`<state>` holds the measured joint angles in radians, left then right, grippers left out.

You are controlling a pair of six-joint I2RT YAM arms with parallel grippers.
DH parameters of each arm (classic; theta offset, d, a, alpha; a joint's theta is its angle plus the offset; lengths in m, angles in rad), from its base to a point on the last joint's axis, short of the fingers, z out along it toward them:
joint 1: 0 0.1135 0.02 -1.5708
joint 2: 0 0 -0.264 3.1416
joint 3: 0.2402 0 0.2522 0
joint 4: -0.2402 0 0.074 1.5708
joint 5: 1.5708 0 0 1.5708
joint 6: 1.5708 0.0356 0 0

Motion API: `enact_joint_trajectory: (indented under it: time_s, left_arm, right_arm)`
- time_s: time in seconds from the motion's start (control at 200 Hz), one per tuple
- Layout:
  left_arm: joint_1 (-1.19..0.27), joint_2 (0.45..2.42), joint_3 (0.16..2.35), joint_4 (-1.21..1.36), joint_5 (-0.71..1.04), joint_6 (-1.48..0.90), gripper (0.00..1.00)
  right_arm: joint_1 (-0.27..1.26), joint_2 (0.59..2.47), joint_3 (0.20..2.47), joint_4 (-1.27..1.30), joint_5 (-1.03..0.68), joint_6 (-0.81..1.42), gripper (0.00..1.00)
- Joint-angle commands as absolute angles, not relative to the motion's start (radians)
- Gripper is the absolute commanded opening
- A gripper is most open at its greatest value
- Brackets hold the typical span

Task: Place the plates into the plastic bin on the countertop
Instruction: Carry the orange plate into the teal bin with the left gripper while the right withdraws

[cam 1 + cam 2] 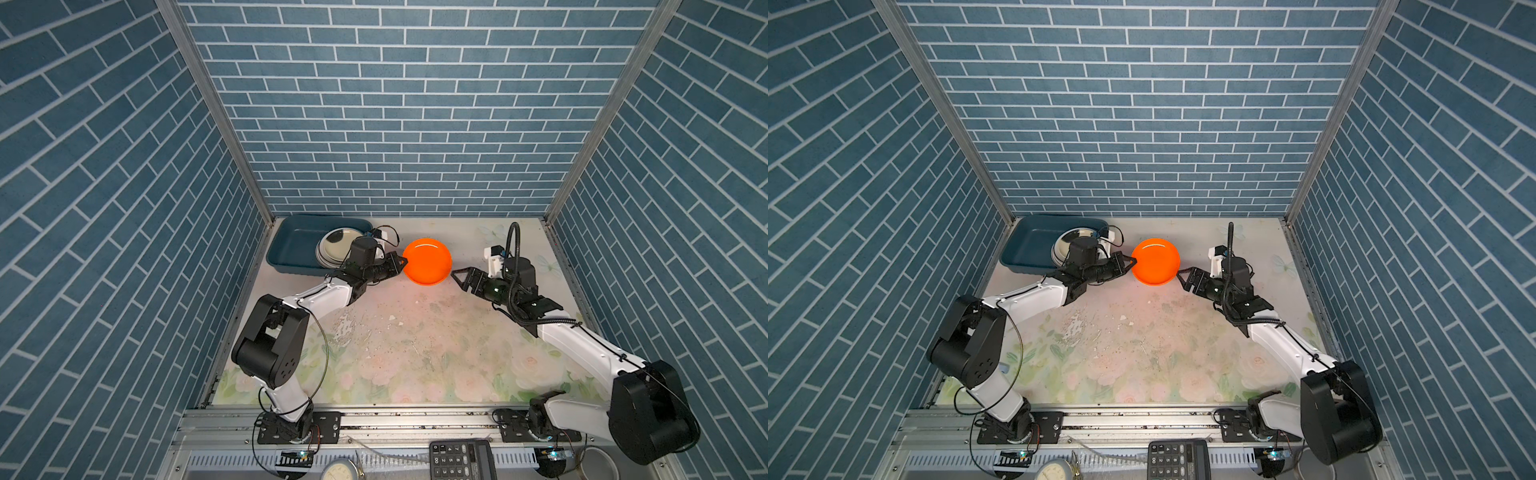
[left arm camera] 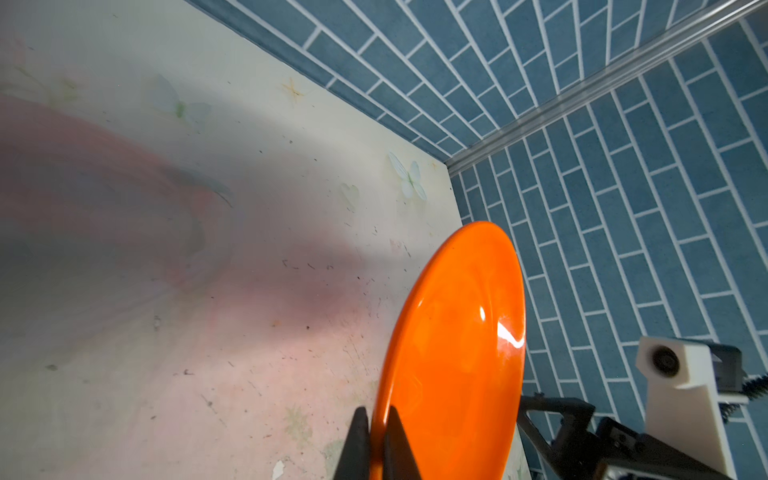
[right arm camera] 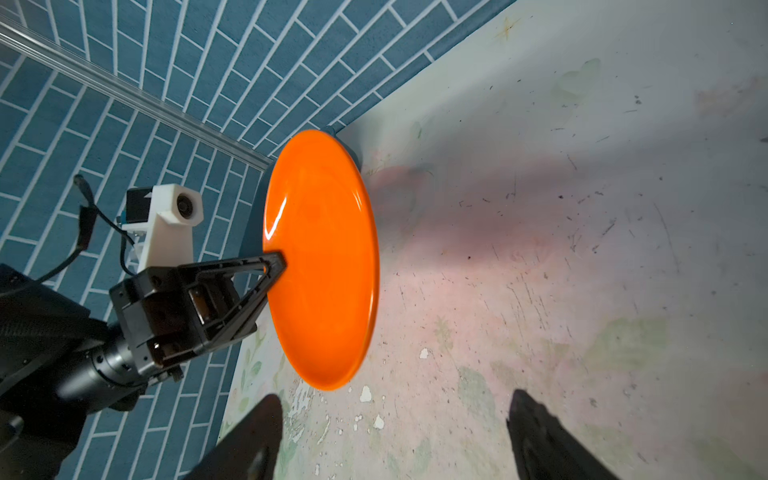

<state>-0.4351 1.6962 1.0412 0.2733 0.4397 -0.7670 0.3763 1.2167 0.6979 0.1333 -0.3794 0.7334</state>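
My left gripper holds the orange plate's rim and next needs to swing away from the right gripper over the bin [image 1: 291, 249], which holds the stack of pale plates, then go down and let go of it.
An orange plate [image 1: 427, 262] [image 1: 1155, 262] hangs above the back middle of the countertop [image 1: 415, 340]. My left gripper [image 1: 404, 262] [image 1: 1133, 262] [image 2: 376, 419] is shut on its left rim, the two black fingers pinching the edge. My right gripper [image 1: 457, 278] [image 1: 1183, 276] [image 3: 394, 397] stands open just right of the orange plate [image 3: 322, 266], apart from it, with nothing between its fingers. The dark teal plastic bin [image 1: 291, 249] [image 1: 1025, 245] sits at the back left. A stack of pale plates [image 1: 332, 245] [image 1: 1071, 243] lies in its right half, partly hidden by my left wrist.
Blue brick walls close the back and both sides. A metal rail [image 1: 374, 419] runs along the front edge. Below it lie a black calculator [image 1: 461, 459], a white dial-faced disc [image 1: 340, 469] and a metal bowl [image 1: 598, 461]. The bin's left half holds nothing.
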Motion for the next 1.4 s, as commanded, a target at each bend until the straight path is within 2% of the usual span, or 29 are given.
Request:
enact_joint_trajectory:
  time_s: [0.0, 0.425, 0.72, 1.01, 1.396]
  left_arm:
    - [-0.393, 1.655, 1.097, 0.222, 0.415, -0.729, 0.00]
    - [-0.142, 1.680, 1.200, 0.202, 0.340, -0.735, 0.00]
    - [-0.031, 1.823, 1.327, 0.117, 0.203, -0.692, 0.00]
    - [-0.005, 1.963, 1.514, -0.082, 0.129, -0.631, 0.00]
    - [-0.006, 1.975, 1.522, -0.155, 0.056, -0.563, 0.00]
  right_arm:
    - [0.372, 1.168, 0.673, 0.088, -0.321, 0.684, 0.86]
    - [0.368, 1.052, 0.650, -0.022, -0.244, 0.606, 0.86]
    - [0.367, 1.010, 0.635, -0.047, -0.247, 0.595, 0.85]
    - [0.368, 1.004, 0.634, -0.068, -0.219, 0.604, 0.85]
    - [0.366, 1.015, 0.637, -0.084, -0.202, 0.621, 0.84]
